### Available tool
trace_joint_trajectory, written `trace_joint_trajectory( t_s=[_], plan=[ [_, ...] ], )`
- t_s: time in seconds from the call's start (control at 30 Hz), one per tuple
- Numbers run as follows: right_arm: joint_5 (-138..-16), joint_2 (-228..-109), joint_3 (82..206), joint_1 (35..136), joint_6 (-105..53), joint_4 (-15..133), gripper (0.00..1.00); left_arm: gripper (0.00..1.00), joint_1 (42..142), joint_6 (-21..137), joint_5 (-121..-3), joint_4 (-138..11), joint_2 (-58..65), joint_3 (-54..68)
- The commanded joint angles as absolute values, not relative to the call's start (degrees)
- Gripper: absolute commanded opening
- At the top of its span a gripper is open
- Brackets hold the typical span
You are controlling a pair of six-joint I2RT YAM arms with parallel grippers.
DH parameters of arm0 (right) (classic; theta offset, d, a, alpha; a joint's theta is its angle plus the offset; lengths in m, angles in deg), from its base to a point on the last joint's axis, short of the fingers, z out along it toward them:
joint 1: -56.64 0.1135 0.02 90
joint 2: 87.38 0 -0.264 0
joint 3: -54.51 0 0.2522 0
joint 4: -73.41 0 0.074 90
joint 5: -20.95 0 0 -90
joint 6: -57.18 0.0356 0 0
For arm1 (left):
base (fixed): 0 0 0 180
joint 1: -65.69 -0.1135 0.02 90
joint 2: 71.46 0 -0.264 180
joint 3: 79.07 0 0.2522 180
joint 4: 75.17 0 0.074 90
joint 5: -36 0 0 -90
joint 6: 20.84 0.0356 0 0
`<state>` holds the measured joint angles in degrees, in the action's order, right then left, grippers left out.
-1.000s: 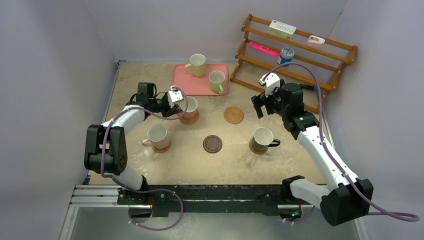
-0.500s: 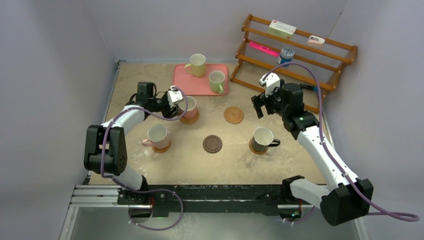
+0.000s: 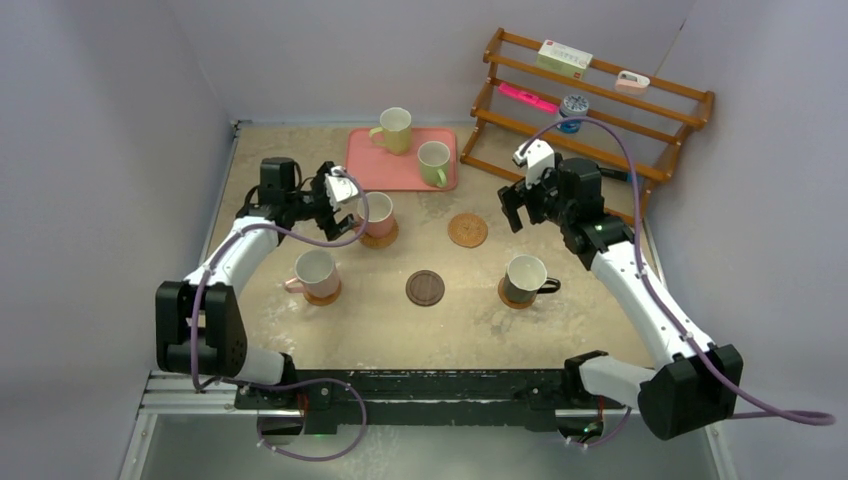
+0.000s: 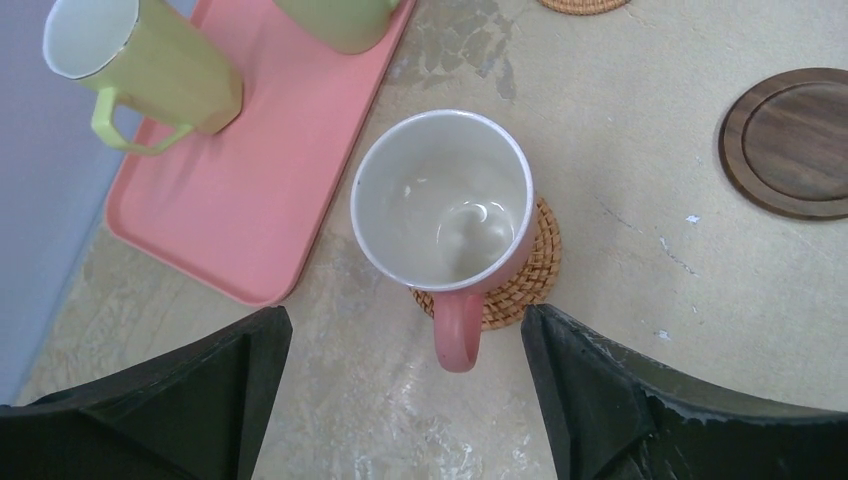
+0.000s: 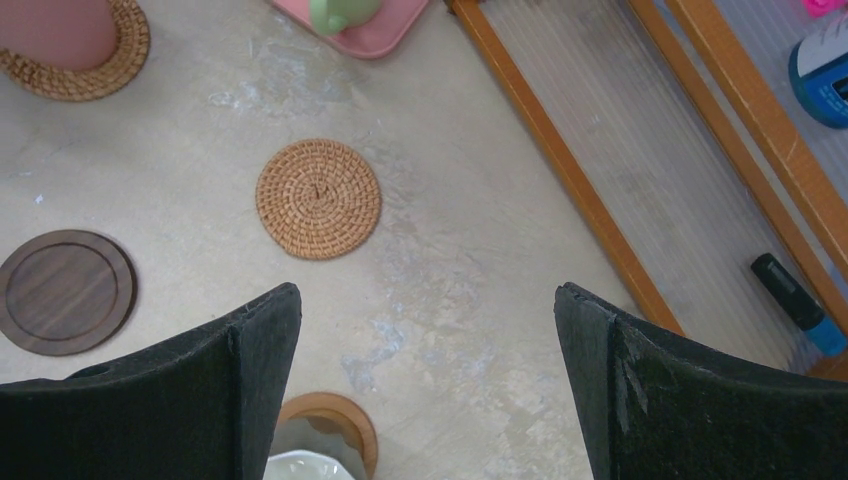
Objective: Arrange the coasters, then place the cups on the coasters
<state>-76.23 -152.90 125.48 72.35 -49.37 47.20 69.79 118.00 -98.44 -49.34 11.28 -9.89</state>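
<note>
I need to move my right gripper over and down onto the green cup's handle (image 3: 441, 179) (image 5: 325, 17), which is to its left in the top view, because a woven coaster is bare.
A pink cup (image 3: 380, 212) (image 4: 440, 198) stands on a woven coaster (image 4: 528, 272), its handle pointing at my left gripper (image 3: 337, 190) (image 4: 403, 326). That gripper is open, just clear of the handle and holding nothing. A second pink cup (image 3: 315, 271) and a black cup (image 3: 525, 277) each sit on a coaster. One woven coaster (image 3: 467, 230) (image 5: 318, 198) and the dark brown coaster (image 3: 425, 288) (image 5: 65, 290) lie bare. The yellow cup (image 3: 395, 129) and the green cup (image 3: 433, 162) stand on the pink tray (image 3: 398, 172). My right gripper (image 3: 516, 206) (image 5: 428, 296) hangs open and empty above the table, right of the bare woven coaster.
A wooden rack (image 3: 600, 110) (image 5: 590, 190) stands at the back right, close behind my right gripper, holding a blue-and-white can (image 3: 573, 106), a box and small items. Grey walls close in the table on the left, back and right.
My left gripper has opened, let go of the pink cup and risen. The cup stays on its coaster. The right gripper has shifted slightly towards the back.
</note>
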Motion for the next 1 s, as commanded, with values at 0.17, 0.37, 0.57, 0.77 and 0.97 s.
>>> trace_joint_trajectory(
  t_s=[0.17, 0.37, 0.57, 0.77, 0.97],
  plan=[
    [-80.0, -163.1, 136.6, 73.1, -49.7, 48.0, 0.98, 0.93, 69.0, 110.2, -92.0, -49.0, 3.0, -7.0],
    [-80.0, -172.1, 143.7, 73.8, -47.4, 49.5, 0.98, 1.00, 69.0, 102.5, -84.6, -52.0, -3.9, -7.7],
    [-78.2, -177.9, 148.3, 75.9, -46.2, 50.8, 0.98, 1.00, 69.1, 101.3, -80.8, -48.3, -9.4, -7.5],
    [-75.1, -181.2, 148.2, 77.9, -44.6, 55.8, 0.98, 1.00, 68.9, 100.6, -72.9, -49.1, -15.5, -13.9],
    [-72.8, -187.6, 151.6, 79.5, -41.4, 58.0, 0.98, 1.00, 69.0, 98.8, -69.8, -52.3, -20.2, -22.1]
  ],
)
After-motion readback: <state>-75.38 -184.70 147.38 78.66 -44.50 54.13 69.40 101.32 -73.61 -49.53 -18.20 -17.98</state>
